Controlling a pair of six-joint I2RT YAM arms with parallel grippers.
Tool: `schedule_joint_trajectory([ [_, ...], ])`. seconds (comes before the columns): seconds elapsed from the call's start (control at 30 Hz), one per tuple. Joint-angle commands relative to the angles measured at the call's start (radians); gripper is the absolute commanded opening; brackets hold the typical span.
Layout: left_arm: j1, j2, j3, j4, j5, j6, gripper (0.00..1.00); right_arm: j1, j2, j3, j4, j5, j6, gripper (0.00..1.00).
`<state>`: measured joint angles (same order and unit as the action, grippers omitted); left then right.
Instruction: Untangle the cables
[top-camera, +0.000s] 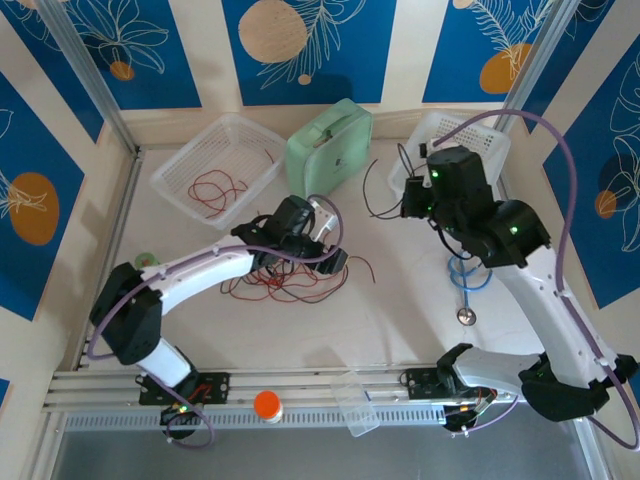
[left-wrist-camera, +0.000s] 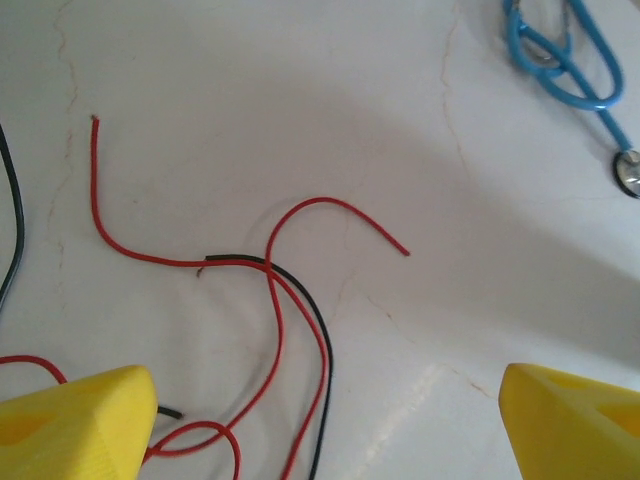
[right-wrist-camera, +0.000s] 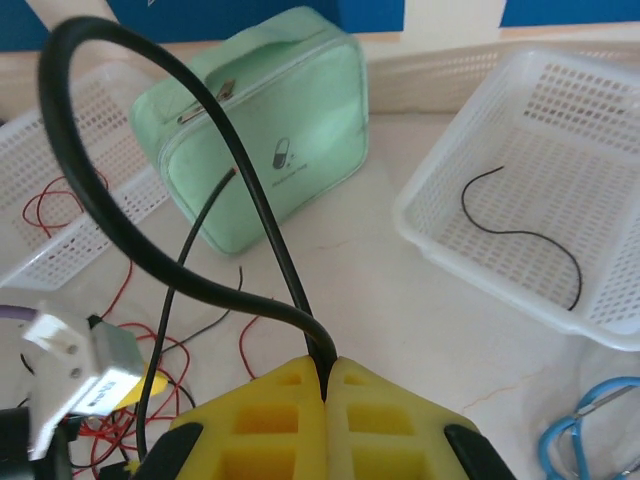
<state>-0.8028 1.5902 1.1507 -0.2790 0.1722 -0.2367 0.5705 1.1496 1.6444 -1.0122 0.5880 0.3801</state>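
My right gripper moves outward over the basket already holding a black cable next, then lowers this cable and releases it there.
A tangle of thin red and black cables (top-camera: 290, 285) lies mid-table under my left arm. My left gripper (top-camera: 332, 262) hangs over it. In the left wrist view that gripper (left-wrist-camera: 325, 385) is open, its yellow fingers (left-wrist-camera: 80, 425) wide apart, with red cables (left-wrist-camera: 275, 300) and a black one (left-wrist-camera: 322, 350) flat on the table between them. My right gripper (top-camera: 410, 197) is raised beside the right basket, holding a black cable (top-camera: 366, 195). In the right wrist view the gripper (right-wrist-camera: 328, 365) is shut on that cable (right-wrist-camera: 191, 288), which loops up from the pads.
The left clear basket (top-camera: 215, 165) holds red cables (top-camera: 215, 190). The right basket (right-wrist-camera: 600, 90) holds one black cable (right-wrist-camera: 520, 235). A mint green case (top-camera: 330, 145) stands between them. A blue stethoscope (top-camera: 468, 280) lies on the right. An orange cap (top-camera: 267, 405) and a clear cup (top-camera: 355, 400) sit at the near rail.
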Motion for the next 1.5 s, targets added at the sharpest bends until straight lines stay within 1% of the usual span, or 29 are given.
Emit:
schedule_joint_trajectory([
  [0.0, -0.008, 0.013, 0.011, 0.068, -0.043, 0.010, 0.88, -0.050, 0.004, 0.056, -0.051, 0.012, -0.048, 0.00],
  [0.17, -0.008, 0.004, -0.002, 0.026, -0.097, 0.009, 0.86, -0.185, 0.021, 0.149, -0.024, -0.008, -0.126, 0.00],
  [0.3, -0.008, -0.059, -0.051, 0.023, -0.127, -0.022, 0.86, -0.353, 0.078, 0.157, 0.044, -0.082, -0.155, 0.00],
  [0.43, -0.007, -0.141, -0.077, -0.034, -0.170, -0.051, 0.86, -0.536, 0.206, 0.156, 0.117, -0.183, -0.137, 0.00],
  [0.57, -0.008, -0.227, -0.106, -0.083, -0.200, -0.074, 0.86, -0.652, 0.395, 0.206, 0.166, -0.243, -0.106, 0.00],
  [0.63, -0.007, -0.261, -0.116, -0.101, -0.215, -0.082, 0.86, -0.682, 0.491, 0.246, 0.175, -0.258, -0.092, 0.00],
  [0.77, -0.007, -0.311, -0.131, -0.147, -0.261, -0.111, 0.88, -0.711, 0.672, 0.326, 0.197, -0.264, -0.078, 0.00],
  [0.97, -0.008, -0.320, -0.106, -0.270, -0.340, -0.186, 0.88, -0.725, 0.928, 0.465, 0.158, -0.260, -0.070, 0.00],
  [1.1, -0.008, -0.343, -0.120, -0.307, -0.375, -0.236, 0.88, -0.728, 1.047, 0.524, 0.124, -0.283, -0.068, 0.00],
  [1.13, -0.007, -0.350, -0.124, -0.320, -0.388, -0.250, 0.88, -0.728, 1.067, 0.531, 0.119, -0.291, -0.065, 0.03],
  [1.2, -0.007, -0.362, -0.129, -0.341, -0.410, -0.272, 0.89, -0.728, 1.092, 0.529, 0.115, -0.302, -0.057, 0.13],
  [1.23, -0.005, -0.366, -0.131, -0.357, -0.424, -0.285, 0.88, -0.728, 1.098, 0.522, 0.116, -0.309, -0.052, 0.20],
  [1.33, 0.000, -0.366, -0.120, -0.411, -0.454, -0.316, 0.88, -0.728, 1.092, 0.502, 0.118, -0.324, -0.049, 0.46],
  [1.37, 0.005, -0.360, -0.113, -0.435, -0.465, -0.329, 0.89, -0.727, 1.083, 0.497, 0.116, -0.324, -0.050, 0.53],
  [1.43, 0.019, -0.349, -0.101, -0.473, -0.472, -0.351, 0.89, -0.724, 1.053, 0.485, 0.117, -0.323, -0.051, 0.61],
  [1.47, 0.031, -0.344, -0.096, -0.493, -0.472, -0.366, 0.88, -0.723, 1.032, 0.478, 0.118, -0.323, -0.053, 0.63],
])
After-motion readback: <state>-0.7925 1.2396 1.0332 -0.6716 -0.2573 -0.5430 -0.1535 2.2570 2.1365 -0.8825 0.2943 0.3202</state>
